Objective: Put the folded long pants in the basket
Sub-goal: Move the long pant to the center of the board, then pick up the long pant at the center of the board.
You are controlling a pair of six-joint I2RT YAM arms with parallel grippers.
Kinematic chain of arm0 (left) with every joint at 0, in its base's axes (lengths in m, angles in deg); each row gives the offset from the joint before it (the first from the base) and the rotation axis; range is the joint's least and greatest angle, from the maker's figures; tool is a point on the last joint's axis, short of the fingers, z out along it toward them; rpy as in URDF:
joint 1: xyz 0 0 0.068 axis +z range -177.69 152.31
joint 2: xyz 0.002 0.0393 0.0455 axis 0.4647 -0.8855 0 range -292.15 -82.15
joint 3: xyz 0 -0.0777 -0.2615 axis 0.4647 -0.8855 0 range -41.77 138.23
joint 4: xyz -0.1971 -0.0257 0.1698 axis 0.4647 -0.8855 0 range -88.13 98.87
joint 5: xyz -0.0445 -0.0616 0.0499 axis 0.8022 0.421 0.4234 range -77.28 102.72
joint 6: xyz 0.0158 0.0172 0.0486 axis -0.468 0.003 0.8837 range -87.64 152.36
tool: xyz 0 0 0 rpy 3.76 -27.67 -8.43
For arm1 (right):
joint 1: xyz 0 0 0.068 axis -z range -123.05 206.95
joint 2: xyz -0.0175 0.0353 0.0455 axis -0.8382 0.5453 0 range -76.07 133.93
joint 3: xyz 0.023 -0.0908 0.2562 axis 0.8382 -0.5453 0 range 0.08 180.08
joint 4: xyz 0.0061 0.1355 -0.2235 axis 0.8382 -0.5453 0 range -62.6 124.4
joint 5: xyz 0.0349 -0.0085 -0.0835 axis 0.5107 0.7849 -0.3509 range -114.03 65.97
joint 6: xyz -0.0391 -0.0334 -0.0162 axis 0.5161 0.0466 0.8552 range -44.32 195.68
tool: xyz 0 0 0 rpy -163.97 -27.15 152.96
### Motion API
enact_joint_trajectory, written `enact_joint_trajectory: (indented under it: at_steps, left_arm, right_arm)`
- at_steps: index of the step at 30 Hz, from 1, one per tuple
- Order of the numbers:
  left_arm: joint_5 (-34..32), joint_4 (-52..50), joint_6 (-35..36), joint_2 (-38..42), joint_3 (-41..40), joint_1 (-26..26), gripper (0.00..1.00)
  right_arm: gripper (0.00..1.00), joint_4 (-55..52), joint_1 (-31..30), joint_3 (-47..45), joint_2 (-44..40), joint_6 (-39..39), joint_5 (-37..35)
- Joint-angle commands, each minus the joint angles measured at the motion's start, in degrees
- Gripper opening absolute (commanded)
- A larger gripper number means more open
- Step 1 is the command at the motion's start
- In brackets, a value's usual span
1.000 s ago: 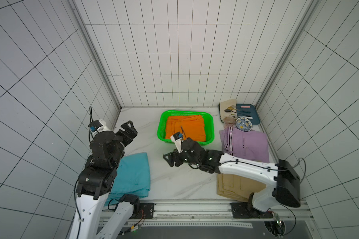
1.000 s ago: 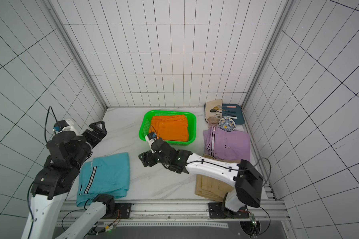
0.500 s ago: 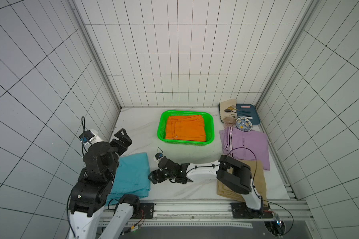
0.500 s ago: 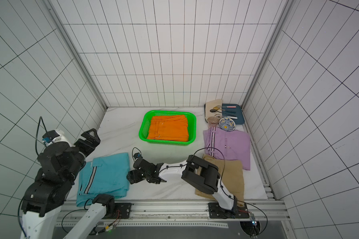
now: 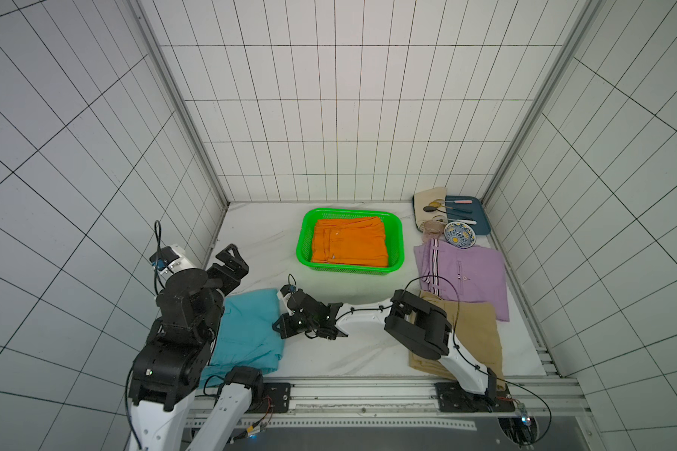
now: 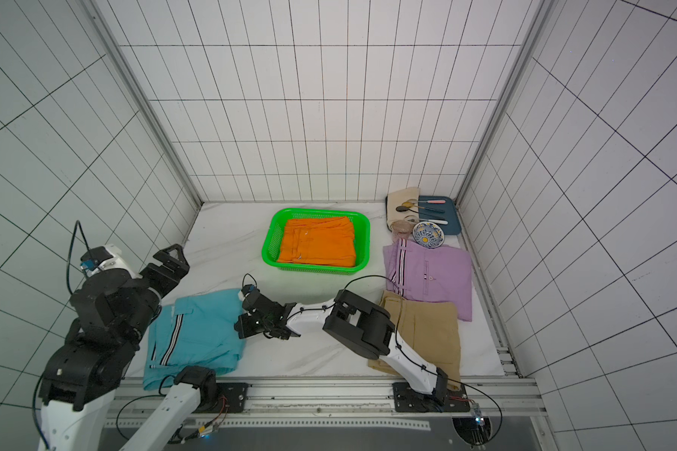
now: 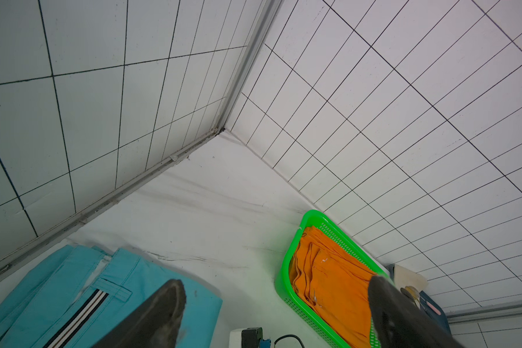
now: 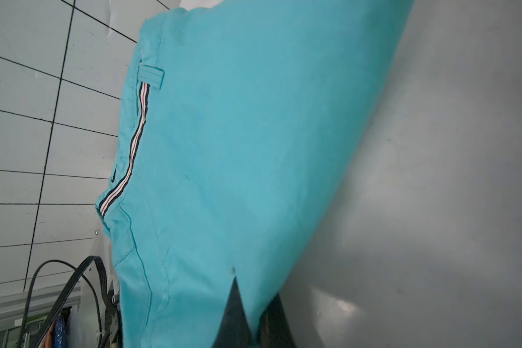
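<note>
I need to move my left gripper down next onto the edge of the teal pants by the striped waistband (image 6: 173, 336) (image 7: 23, 291) below it, because my right gripper is pinching only the opposite edge.
The green basket (image 5: 304, 244) stands at the back centre with the orange folded pants (image 5: 348, 242) inside. Teal folded pants (image 5: 247, 328) with a striped waistband (image 6: 173, 336) lie flat at the front left. My right gripper (image 5: 280, 326) lies low on the table, shut on their right edge; the right wrist view shows the teal cloth (image 8: 238, 150) pinched between the dark fingertips of that gripper (image 8: 253, 298). My left gripper (image 5: 231, 261) hangs open above the table, behind the teal pants, holding nothing. Lilac pants (image 5: 462, 273) and tan pants (image 5: 473, 332) lie at the right.
A dark blue tray (image 5: 481, 222) with cutlery, a cream cloth (image 5: 427, 201) and a patterned bowl (image 5: 460, 236) sit at the back right corner. Tiled walls close in the left, back and right. The right arm's upper link (image 5: 419, 328) stretches over the tan pants.
My right arm swung from in front of the basket down to the left, reached the teal pants' edge and shut on it. The left arm drew back and lower at the left.
</note>
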Motion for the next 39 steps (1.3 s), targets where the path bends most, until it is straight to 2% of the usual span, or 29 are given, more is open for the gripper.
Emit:
enact_joint_trajectory:
  at_steps: [1,4,9,13,17,21,25,29,39]
  left_arm:
    - [2.2,0.2,1.2,-0.4,0.6,-0.2,0.97]
    - [5.9,0.0,1.4,-1.6,0.7,-0.1,0.97]
    - [18.0,-4.0,-1.3,-2.2,-2.4,-0.2,0.97]
    - [27.5,-0.3,-5.3,1.6,-12.1,-0.1,0.98]
    - [34.8,5.5,-8.5,2.5,-23.4,-0.2,0.98]
    - [40.0,12.5,-10.6,0.7,-33.0,-0.4,0.97]
    - [39.2,19.3,-11.3,-3.4,-39.5,-2.2,0.96]
    - [40.2,29.6,-12.0,-9.7,-45.6,-5.4,0.92]
    - [37.9,44.7,-13.1,-27.7,-49.2,-14.9,0.88]
  right_arm:
    - [0.00,1.3,0.8,-7.7,-5.3,0.4,-2.4]
    - [0.00,3.7,1.4,-17.9,-13.5,0.8,-5.5]
    - [0.00,3.6,1.8,-37.4,-31.7,2.0,-13.3]
    - [0.00,-1.6,2.0,-50.0,-47.4,1.9,-19.6]
    - [0.00,-9.7,2.5,-56.8,-59.3,0.9,-21.9]
    - [0.00,-11.8,3.0,-63.3,-68.5,-1.0,-23.7]
    - [0.00,-18.0,4.6,-65.2,-74.7,-1.3,-26.2]
    - [0.00,-18.1,7.6,-67.0,-77.4,-0.9,-23.6]
    - [0.00,-15.9,12.6,-66.4,-71.3,0.2,-17.4]
